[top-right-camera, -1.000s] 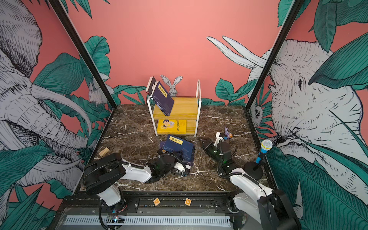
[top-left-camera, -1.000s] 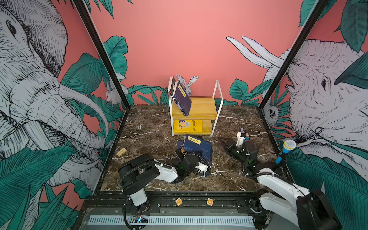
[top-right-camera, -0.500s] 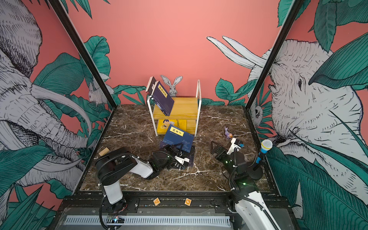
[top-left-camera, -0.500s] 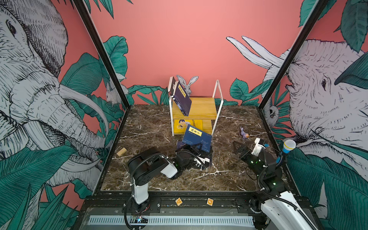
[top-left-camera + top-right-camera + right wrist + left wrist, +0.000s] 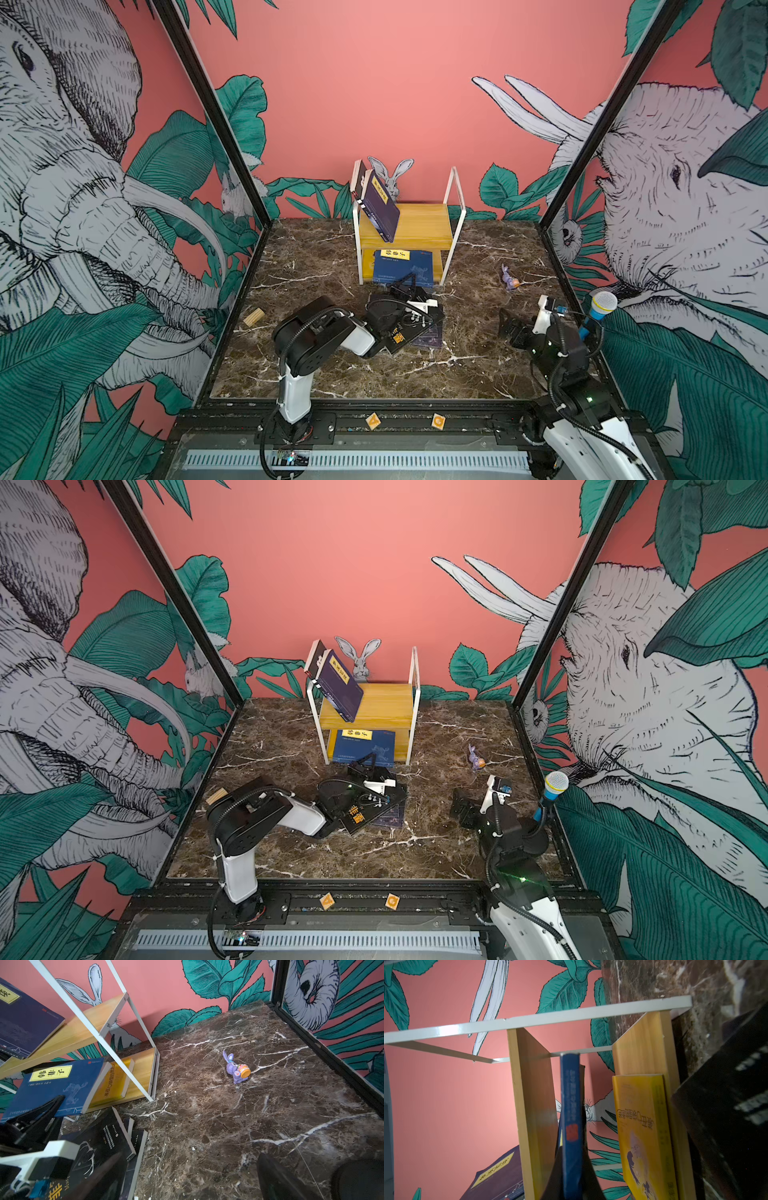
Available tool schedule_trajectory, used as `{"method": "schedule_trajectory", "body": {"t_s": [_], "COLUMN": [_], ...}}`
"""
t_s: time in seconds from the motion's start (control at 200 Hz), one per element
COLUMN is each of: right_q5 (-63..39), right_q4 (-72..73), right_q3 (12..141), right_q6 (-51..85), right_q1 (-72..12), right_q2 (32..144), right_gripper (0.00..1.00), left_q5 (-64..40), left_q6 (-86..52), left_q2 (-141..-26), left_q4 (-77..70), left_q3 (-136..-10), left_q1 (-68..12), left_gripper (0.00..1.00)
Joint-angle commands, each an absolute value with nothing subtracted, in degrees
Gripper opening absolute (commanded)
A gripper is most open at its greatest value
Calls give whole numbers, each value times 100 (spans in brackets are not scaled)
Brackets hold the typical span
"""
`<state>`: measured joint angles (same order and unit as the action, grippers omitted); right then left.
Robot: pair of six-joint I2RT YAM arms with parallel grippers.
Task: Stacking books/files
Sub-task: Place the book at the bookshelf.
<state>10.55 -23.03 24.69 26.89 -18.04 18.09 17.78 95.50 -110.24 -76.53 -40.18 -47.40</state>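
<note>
The blue book in my left gripper juts past the rack's front, so I need to push it outward next and release it over the yellow book on the lower shelf (image 5: pixel 368 264) (image 5: pixel 642 1124).
My left gripper (image 5: pixel 409 286) is shut on a blue book (image 5: pixel 399 268) with a yellow title strip, holding it by its near edge at the lower shelf of the rack (image 5: pixel 424 220). In the left wrist view its spine (image 5: pixel 571 1105) runs out from between the jaws. The blue book (image 5: pixel 60 1086) lies partly over a yellow book (image 5: pixel 113 1082) on that shelf. A navy book (image 5: pixel 340 688) leans on the upper shelf. Black books (image 5: pixel 374 808) lie piled on the table under the left wrist. My right gripper (image 5: pixel 509 328) hangs open and holds nothing, off to the right of the pile.
A purple toy rabbit (image 5: pixel 510 279) lies on the marble right of the rack. A wooden block (image 5: pixel 253 316) sits near the left wall. A toy microphone (image 5: pixel 598 309) stands by the right wall. Two orange tiles (image 5: pixel 372 422) rest on the front rail.
The left gripper has carried the blue book from above the pile back to the rack's lower shelf. The right gripper has opened wide and pulled away toward the right front.
</note>
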Motion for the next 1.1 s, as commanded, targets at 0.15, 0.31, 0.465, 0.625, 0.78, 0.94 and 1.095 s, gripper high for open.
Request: {"method": "schedule_trajectory", "body": {"t_s": [0.15, 0.31, 0.465, 0.625, 0.78, 0.94, 1.095], "right_q5": [1247, 1209, 1200, 1209, 1213, 1204, 1205], "right_q4": [-2301, -2296, -2329, -2329, -2346, -2348, -2339], "right_q3": [2457, 2469, 2481, 2470, 2474, 2472, 2470], "right_q6": [2444, 2443, 2470, 2479, 2494, 2500, 2492], "right_q1": [-1793, -1791, -1792, -1790, -1789, -1792, -1786], "right_q2": [1806, 1831, 1820, 1840, 1868, 1867, 1885], "right_gripper": [99, 99, 99, 99, 99, 99, 99], "left_q5": [1463, 1347, 1299, 1187, 1159, 1235, 1242], "left_q6": [9184, 9221, 9202, 9155, 9145, 9051, 9036], "left_q2": [-11463, -11906, -12234, -12460, -12474, -12259, -12003], "left_q4": [-8034, -8033, -8033, -8040, -7951, -7528, -7213], "left_q3": [-4479, -4812, -5148, -5282, -5265, -5203, -5095], "left_q1": [-4325, -4150, -4057, -4052, -4052, -4052, -4052], "left_gripper": [0, 0, 0, 0, 16, 49, 51]}}
